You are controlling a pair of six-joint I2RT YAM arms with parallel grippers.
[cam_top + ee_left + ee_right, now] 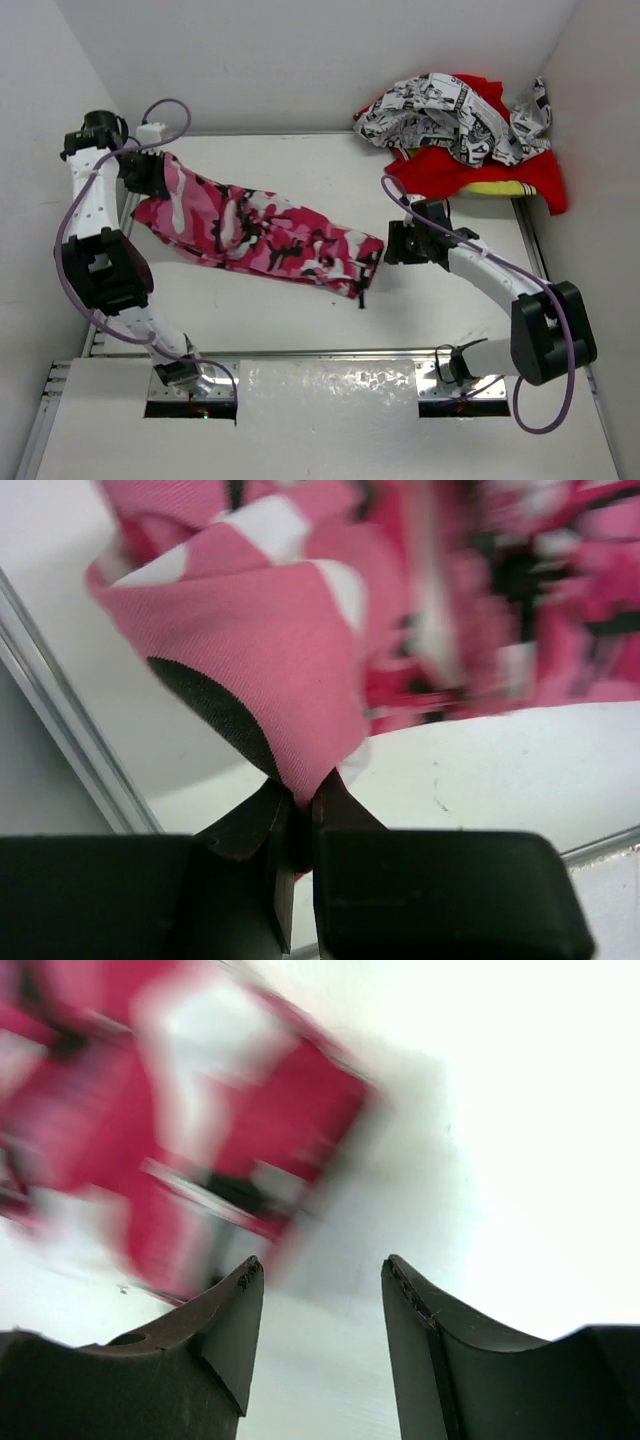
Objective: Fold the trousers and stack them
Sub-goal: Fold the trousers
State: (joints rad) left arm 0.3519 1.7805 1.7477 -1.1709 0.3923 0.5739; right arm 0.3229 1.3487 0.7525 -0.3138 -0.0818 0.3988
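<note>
I should carry the trousers' pinched end with my left gripper to the right in the top view next, toward the trousers' loose end, and then open it, because the trousers lie stretched long.
The pink camouflage trousers lie stretched across the table from far left to the middle. My left gripper is shut on their left end; in the left wrist view the pink cloth is pinched between the closed fingers. My right gripper is open and empty, just right of the trousers' right end. In the right wrist view the trousers appear blurred beyond the open gripper.
A pile of black-and-white printed cloth on red cloth with a yellow strip lies at the back right corner. A metal rail edges the table on the left. White walls close in the back and sides.
</note>
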